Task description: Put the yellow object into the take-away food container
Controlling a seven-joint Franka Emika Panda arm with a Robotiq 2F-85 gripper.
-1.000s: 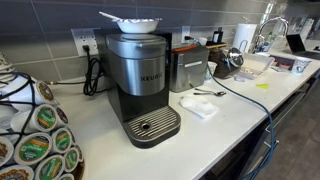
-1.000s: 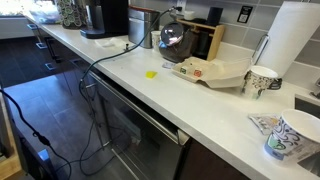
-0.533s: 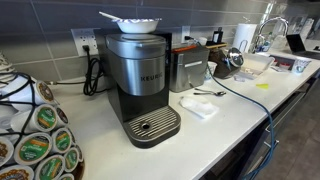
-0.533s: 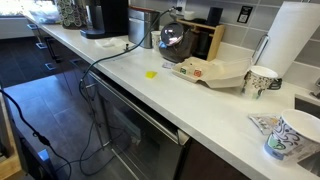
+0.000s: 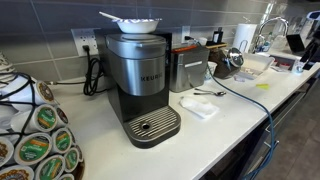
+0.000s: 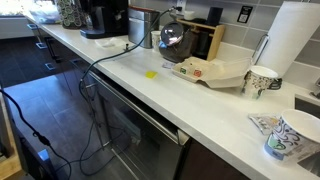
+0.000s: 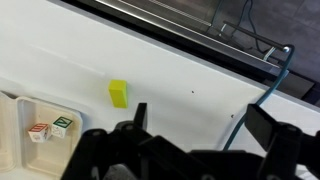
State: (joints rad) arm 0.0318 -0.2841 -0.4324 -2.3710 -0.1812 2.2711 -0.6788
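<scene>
Next, my gripper will shift left in the wrist view and lower astride the yellow object (image 6: 151, 74) (image 7: 118, 94), which lies below and to that side.
The yellow object (image 7: 119, 93) is a small bright yellow piece lying on the white counter; it also shows in both exterior views (image 6: 151, 73) (image 5: 262, 85). The take-away food container (image 6: 210, 72) is a pale foam clamshell lying open just beside it, and its corner with small blocks shows in the wrist view (image 7: 30, 128). My gripper (image 7: 200, 122) hovers above the counter, open and empty, to the right of the yellow piece and apart from it. A dark shape at the right edge of an exterior view (image 5: 303, 40) looks like my arm.
A Keurig coffee machine (image 5: 140, 80) and a pod carousel (image 5: 35, 135) stand at one end. A glass canister (image 6: 172, 38), a paper towel roll (image 6: 290, 40) and paper cups (image 6: 262, 78) stand near the container. A blue cable (image 7: 255, 105) crosses the counter edge.
A dark shape has grown at the right edge of the exterior view with the coffee machine. The yellow piece and the container have not moved.
</scene>
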